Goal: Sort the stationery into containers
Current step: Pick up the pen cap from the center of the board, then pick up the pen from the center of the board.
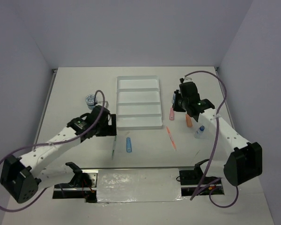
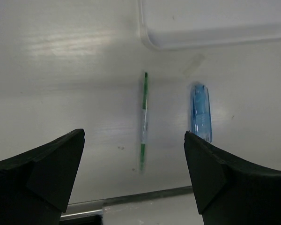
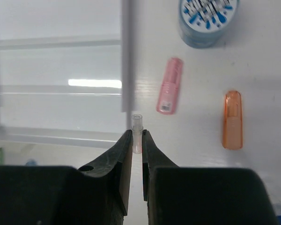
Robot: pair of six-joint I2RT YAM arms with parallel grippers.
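The white middle of the thin green pen (image 1: 114,146) (image 2: 143,122) lines up with the gap between my open fingers. My left gripper needs to move down and slightly back onto it next.
My left gripper (image 2: 134,135) hangs open above the table, just off the white tray's (image 1: 138,123) near left corner. Below it lie a thin green pen (image 2: 143,122) and, to its right, a short blue stick (image 2: 200,112). My right gripper (image 3: 137,140) is shut on a small clear tube-shaped piece (image 3: 137,123), raised beside the tray's right edge (image 3: 61,65). Beyond it lie a pink stick (image 3: 169,86), an orange stick (image 3: 232,120) and a blue-white tub (image 3: 207,18). A second tub (image 1: 90,100) stands left of the tray.
An orange pen (image 1: 171,137) lies near the front, right of the blue stick (image 1: 129,144). A white-blue tube (image 1: 200,131) sits by the right arm. The tray's compartments show nothing inside. White walls close in the table on three sides.
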